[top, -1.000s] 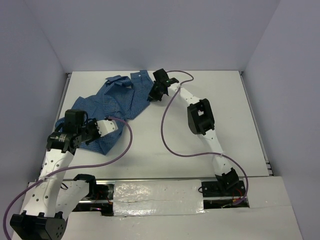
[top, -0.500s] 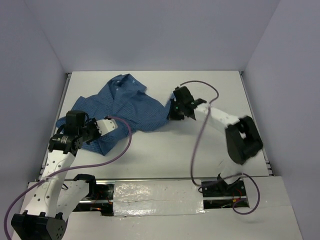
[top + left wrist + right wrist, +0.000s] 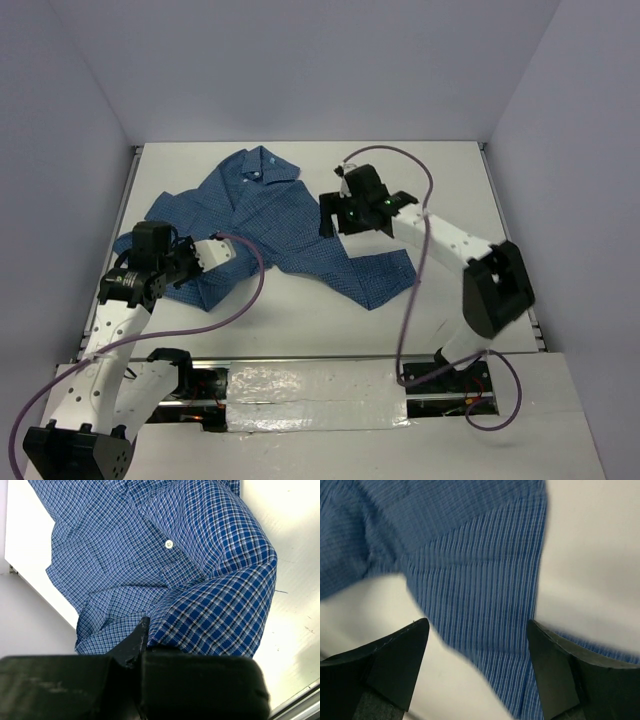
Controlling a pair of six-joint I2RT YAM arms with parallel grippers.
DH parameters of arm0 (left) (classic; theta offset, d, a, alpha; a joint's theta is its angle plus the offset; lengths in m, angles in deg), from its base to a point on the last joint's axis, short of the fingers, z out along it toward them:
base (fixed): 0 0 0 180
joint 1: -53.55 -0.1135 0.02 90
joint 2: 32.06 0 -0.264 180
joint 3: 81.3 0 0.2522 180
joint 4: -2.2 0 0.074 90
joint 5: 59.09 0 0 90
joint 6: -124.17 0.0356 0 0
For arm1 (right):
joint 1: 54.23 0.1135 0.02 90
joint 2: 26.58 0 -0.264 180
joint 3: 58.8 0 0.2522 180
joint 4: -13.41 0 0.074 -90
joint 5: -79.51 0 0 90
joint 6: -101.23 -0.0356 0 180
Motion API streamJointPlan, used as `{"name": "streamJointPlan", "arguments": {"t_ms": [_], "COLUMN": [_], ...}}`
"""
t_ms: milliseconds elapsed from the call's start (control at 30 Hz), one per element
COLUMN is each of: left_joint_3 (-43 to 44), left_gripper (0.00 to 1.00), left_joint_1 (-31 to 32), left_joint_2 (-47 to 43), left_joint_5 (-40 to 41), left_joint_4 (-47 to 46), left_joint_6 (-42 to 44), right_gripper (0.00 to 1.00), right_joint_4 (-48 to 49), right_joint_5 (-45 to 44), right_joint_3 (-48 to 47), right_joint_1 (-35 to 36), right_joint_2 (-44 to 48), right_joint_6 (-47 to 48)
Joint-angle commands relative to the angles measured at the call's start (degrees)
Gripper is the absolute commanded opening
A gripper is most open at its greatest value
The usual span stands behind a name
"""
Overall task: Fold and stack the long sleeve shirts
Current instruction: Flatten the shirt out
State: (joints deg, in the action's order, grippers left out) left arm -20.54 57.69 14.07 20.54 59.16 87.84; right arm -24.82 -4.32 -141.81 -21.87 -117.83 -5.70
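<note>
The robot's left gripper already holds the shirt's opposite side, so the right gripper needs to go down next, toward the left in the top view, onto the shirt's side edge.
The blue checked long sleeve shirt [image 3: 270, 215] lies crumpled across the left and middle of the white table [image 3: 450, 180], collar [image 3: 255, 165] at the back. One flap reaches toward the front right. My left gripper [image 3: 188, 268] is shut on a fold at the shirt's front left edge. In the left wrist view the checked cloth [image 3: 210, 610] bulges out from the closed jaws of the left gripper [image 3: 145, 632], a white button [image 3: 169, 544] beyond. My right gripper [image 3: 332, 218] hovers open over the shirt's right part. The blurred cloth [image 3: 480, 595] lies below the right gripper [image 3: 477, 630], its fingers apart and nothing between them.
Grey walls close the table in at the back and both sides. Purple cables [image 3: 255, 285] loop from each arm over the table. A taped strip [image 3: 310, 385] runs along the near edge between the arm bases.
The right gripper dragged part of the shirt from the back toward the front right, then opened and let it go. The cloth now spreads wider to the right. The left arm has not moved.
</note>
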Motion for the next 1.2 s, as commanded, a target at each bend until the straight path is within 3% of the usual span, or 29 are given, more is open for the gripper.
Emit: {"name": "streamJointPlan", "arguments": {"t_ms": [0, 233, 367, 533, 667, 700, 733, 800, 833, 1033, 1167], "left_joint_3": [0.02, -2.09, -1.92, -1.12, -1.3, -1.13, -0.95, -0.95, -0.95, -2.0, -4.02], "left_gripper": [0.0, 0.0, 0.0, 0.0, 0.0, 0.0, 0.0, 0.0, 0.0, 0.0, 0.0], "left_joint_1": [-0.45, -0.45, -0.45, -0.45, -0.45, -0.45, -0.45, -0.45, -0.45, -0.54, -0.89], "left_joint_2": [-0.95, -2.71, -2.45, -2.1, -2.18, -2.27, -2.18, -2.27, -2.45, -2.54, -4.55], "left_joint_5": [-0.79, -0.35, -0.53, -0.17, 0.88, 1.05, 1.14, 1.05, 1.14, 9.39, 12.83], "left_joint_4": [-1.36, -1.72, -1.8, -1.72, -2.24, -2.16, -2.07, -1.98, -2.15, -5.49, -3.65], "left_joint_6": [-0.58, -1.64, -2.08, -1.9, -1.29, -1.2, -1.11, -1.11, -1.29, -5.59, -7.35], "right_gripper": [0.86, 0.87, 0.99, 0.97, 0.78, 0.67, 0.36, 0.18, 0.0, 0.0, 0.0], "right_joint_4": [-3.64, -6.82, -9.52, -11.04, -10.78, -9.99, -8.33, -6.83, -6.04, -1.2, -0.49], "right_joint_5": [-2.48, -7.3, -8.27, -6.63, -2.75, -0.83, 0.14, 2.43, 4.09, 9.81, 16.84], "right_joint_3": [-7.19, -17.47, -24.16, -26.72, -28.39, -27.35, -26.73, -24.98, -24.62, -13.65, 3.54], "right_joint_1": [-1.51, -1.6, 0.24, 2.79, 3.5, 3.41, 3.59, 3.5, 3.5, 1.84, -2.73], "right_joint_2": [-10.25, -25.98, -32.92, -37.16, -38.93, -38.58, -37.53, -36.38, -35.07, -19.18, -3.19], "right_joint_6": [1.9, 1.63, 3.39, 2.61, 1.72, 1.9, 1.64, 1.63, 1.64, 2.16, 1.47]}}
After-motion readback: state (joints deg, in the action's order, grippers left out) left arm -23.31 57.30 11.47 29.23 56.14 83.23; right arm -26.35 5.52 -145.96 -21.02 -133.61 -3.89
